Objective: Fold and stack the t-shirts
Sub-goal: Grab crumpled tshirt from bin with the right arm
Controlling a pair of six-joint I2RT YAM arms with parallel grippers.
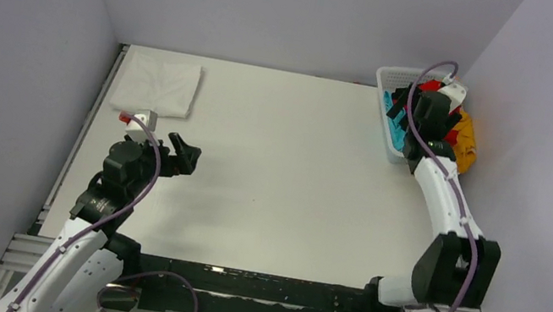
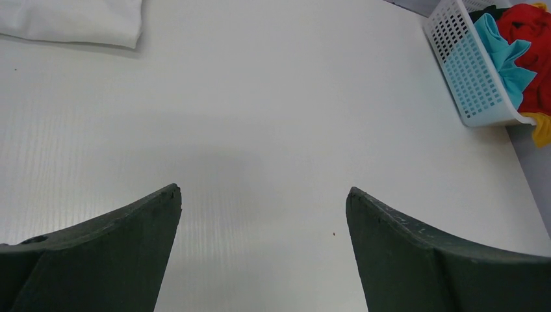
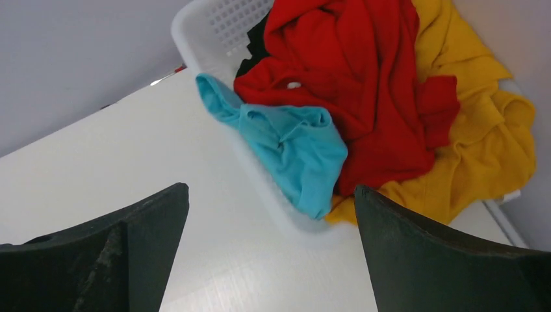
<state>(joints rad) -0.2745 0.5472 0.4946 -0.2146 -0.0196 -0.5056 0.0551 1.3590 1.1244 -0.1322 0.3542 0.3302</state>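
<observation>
My right gripper should lower into the basket (image 1: 396, 81), outward past the teal t-shirt, onto the red t-shirt's bunched fold, which lies uncovered on the mustard-yellow one.
A folded white t-shirt (image 1: 157, 85) lies at the table's far left corner; its edge shows in the left wrist view (image 2: 71, 21). A red t-shirt (image 3: 354, 71), a teal one (image 3: 295, 146), a mustard-yellow one (image 3: 477, 140) and a bit of a black one (image 3: 255, 55) lie crumpled in the white basket (image 1: 396, 81). My right gripper (image 3: 271, 192) is open and empty, hovering by the basket's near end (image 1: 433, 115). My left gripper (image 1: 185, 155) is open and empty over bare table at the left (image 2: 263, 192).
The white lattice basket (image 2: 468, 78) stands at the table's far right corner against the wall. Grey walls close the table on the left, back and right. The table surface (image 1: 287, 175) is white.
</observation>
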